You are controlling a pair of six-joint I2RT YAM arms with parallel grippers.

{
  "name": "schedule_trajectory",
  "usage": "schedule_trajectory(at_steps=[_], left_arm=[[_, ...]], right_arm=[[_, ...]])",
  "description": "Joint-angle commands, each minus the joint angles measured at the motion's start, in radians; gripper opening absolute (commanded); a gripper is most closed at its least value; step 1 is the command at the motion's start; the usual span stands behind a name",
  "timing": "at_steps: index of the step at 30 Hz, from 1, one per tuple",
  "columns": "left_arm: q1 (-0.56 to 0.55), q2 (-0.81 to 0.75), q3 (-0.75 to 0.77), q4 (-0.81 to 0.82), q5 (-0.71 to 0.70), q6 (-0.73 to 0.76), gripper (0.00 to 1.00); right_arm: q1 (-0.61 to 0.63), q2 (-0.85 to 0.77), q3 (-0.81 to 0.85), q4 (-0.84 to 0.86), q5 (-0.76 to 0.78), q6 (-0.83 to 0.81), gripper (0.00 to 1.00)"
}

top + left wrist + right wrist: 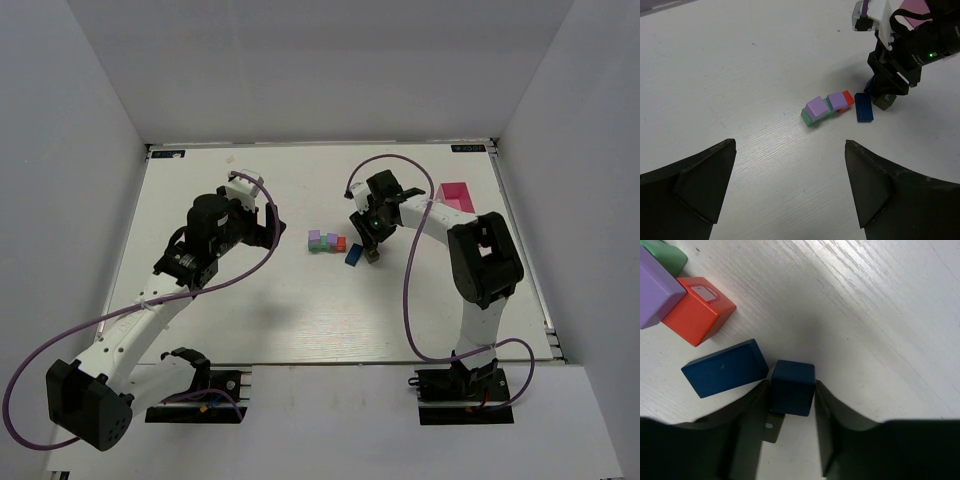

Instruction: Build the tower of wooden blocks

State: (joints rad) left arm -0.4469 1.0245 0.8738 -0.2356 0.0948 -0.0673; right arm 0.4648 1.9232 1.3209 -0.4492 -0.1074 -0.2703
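Note:
Next, my right gripper lifts and turns over the lilac cube beside the red-orange cube and releases, since that lilac cube lies to its left in the top view.
The wood blocks lie mid-table in a low row (pixel 326 241): two lilac cubes (pixel 816 108) on a green block (pixel 807 117), then a red-orange cube (pixel 697 310). A dark blue brick (pixel 724 367) lies flat beside them. My right gripper (pixel 791 385) is shut on a dark blue cube (pixel 792 390), a finger against each side, right next to the brick. A grey block (pixel 885 102) shows partly beneath the cube. My left gripper (pixel 790 145) is open and holds nothing, well short of the row. No stacked tower shows beyond this low cluster.
A pink rectangular box (pixel 455 195) stands at the back right, behind the right arm. White walls close in the tabletop (pixel 250 320) on three sides. The left arm (pixel 215 235) reaches over the table's left half.

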Motion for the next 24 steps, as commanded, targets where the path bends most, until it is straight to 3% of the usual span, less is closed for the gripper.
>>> schedule_trajectory(at_steps=[1, 5, 8, 11, 17, 24], left_arm=[[0.007, -0.017, 0.017, -0.005, 0.017, 0.006, 0.99], [0.007, -0.017, 0.017, -0.005, 0.017, 0.006, 0.99], [0.007, -0.017, 0.017, -0.005, 0.017, 0.006, 0.99], [0.007, -0.017, 0.017, -0.005, 0.017, 0.006, 0.99], [0.007, -0.026, 0.017, -0.005, 0.026, 0.006, 0.99], [0.007, -0.026, 0.017, -0.005, 0.026, 0.006, 0.99]], right_arm=[[-0.002, -0.006, 0.046, -0.016, -0.009, 0.0, 0.41], [0.005, -0.033, 0.046, -0.02, 0.003, -0.035, 0.3], [0.005, -0.078, 0.055, -0.031, 0.012, -0.091, 0.15], [0.009, -0.154, 0.055, -0.025, 0.003, -0.156, 0.09], [0.008, -0.207, 0.113, -0.08, -0.103, -0.279, 0.08], [0.04, -0.162, 0.225, -0.236, -0.294, -0.495, 0.06]])
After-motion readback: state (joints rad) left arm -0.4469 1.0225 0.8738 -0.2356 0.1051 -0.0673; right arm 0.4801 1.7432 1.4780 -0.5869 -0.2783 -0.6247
